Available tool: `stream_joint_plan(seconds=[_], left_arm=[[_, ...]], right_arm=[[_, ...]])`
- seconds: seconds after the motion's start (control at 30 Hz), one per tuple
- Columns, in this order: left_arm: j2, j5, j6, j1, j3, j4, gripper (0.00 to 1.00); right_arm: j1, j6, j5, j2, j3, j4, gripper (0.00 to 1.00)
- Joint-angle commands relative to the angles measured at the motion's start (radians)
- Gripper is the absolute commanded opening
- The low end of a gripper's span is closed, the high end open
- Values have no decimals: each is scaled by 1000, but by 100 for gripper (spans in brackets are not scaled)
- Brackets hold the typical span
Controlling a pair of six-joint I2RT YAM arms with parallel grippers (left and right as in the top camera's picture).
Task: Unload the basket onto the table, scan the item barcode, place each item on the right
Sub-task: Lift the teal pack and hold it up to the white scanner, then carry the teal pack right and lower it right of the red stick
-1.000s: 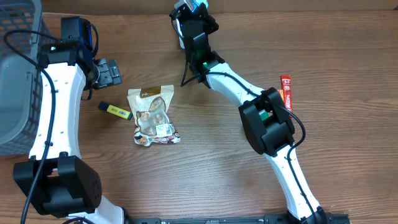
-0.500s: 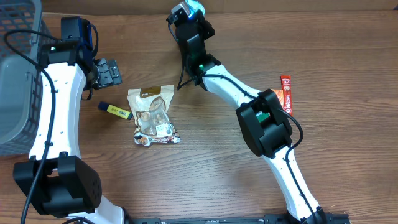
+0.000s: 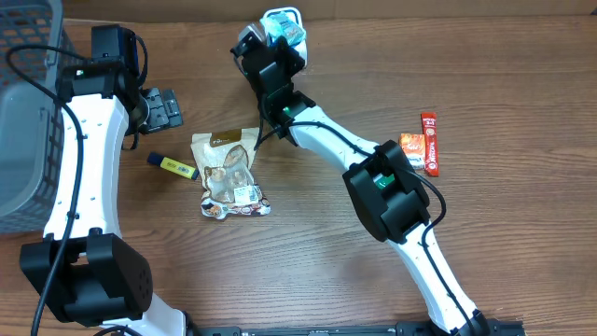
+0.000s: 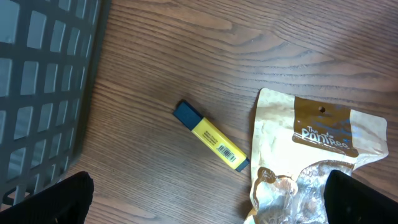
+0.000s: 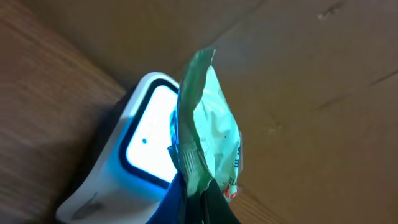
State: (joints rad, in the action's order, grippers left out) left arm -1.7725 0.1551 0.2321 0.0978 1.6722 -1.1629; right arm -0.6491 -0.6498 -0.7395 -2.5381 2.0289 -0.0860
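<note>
Next, my right gripper swings to the right in the overhead view, lowers the packet beside the red stick pack and releases it, since that tabletop is bare.
My right gripper [image 5: 204, 202] is shut on the lower edge of a green snack packet [image 5: 210, 118], holding it upright in front of the white barcode scanner [image 5: 106, 180], whose window glows blue-white. From overhead, the right gripper [image 3: 270, 42] and the packet [image 3: 286, 31] sit at the table's far edge, right by the scanner [image 3: 282, 13]. My left gripper [image 3: 160, 108] hangs open over the left of the table, its black fingertips [image 4: 67, 199] wide apart and holding nothing.
A gold snack pouch [image 3: 229, 173] lies mid-table with a yellow highlighter [image 3: 173, 166] to its left. A grey mesh basket [image 3: 23, 112] fills the far left. A red stick pack [image 3: 429, 142] and an orange packet [image 3: 411, 145] lie at the right.
My right gripper has moved toward the near side with the green packet, uncovering the scanner's white rim. The left arm has not moved.
</note>
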Motion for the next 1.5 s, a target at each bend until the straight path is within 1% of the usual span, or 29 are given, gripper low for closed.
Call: stream_joint_plan(seconds=[0.0, 0.23, 0.4, 0.57, 0.67, 0.7, 0.73, 0.87, 0.97, 1.07, 1.13, 1.27, 1.33, 1.37, 1.4, 1.47], left_arm=[[14, 9, -8, -7, 0, 0, 100], [14, 9, -8, -7, 0, 0, 100], [14, 9, -8, -7, 0, 0, 100], [14, 9, -8, -7, 0, 0, 100], [14, 9, -8, -7, 0, 0, 100], [14, 9, -8, -7, 0, 0, 100], [14, 9, -8, -7, 0, 0, 100], [14, 9, -8, -7, 0, 0, 100], [14, 9, -8, -7, 0, 0, 100], [14, 9, -8, -7, 0, 0, 100], [14, 9, -8, -7, 0, 0, 100], [14, 9, -8, -7, 0, 0, 100], [14, 9, -8, -7, 0, 0, 100], [14, 9, -8, -7, 0, 0, 100], [14, 9, -8, -7, 0, 0, 100], [14, 9, -8, -7, 0, 0, 100]], right_arm=[[-25, 10, 7, 2, 13, 29, 3], [-36, 10, 19, 4, 13, 33, 3], [-36, 11, 19, 39, 13, 43, 3], [-36, 23, 8, 149, 13, 45, 3], [-30, 85, -1, 242, 13, 103, 3], [-26, 118, 0, 272, 13, 142, 4], [-18, 181, -1, 317, 13, 211, 3], [11, 370, 10, 407, 13, 407, 3], [55, 523, 67, 475, 13, 600, 3], [120, 678, 177, 526, 13, 800, 3], [184, 765, 280, 549, 13, 943, 3], [320, 854, 454, 553, 13, 1174, 3], [408, 943, 546, 546, 12, 1278, 3], [463, 1008, 582, 544, 6, 1324, 3], [477, 1025, 588, 544, 3, 1334, 3], [554, 1108, 615, 544, -14, 1377, 3]])
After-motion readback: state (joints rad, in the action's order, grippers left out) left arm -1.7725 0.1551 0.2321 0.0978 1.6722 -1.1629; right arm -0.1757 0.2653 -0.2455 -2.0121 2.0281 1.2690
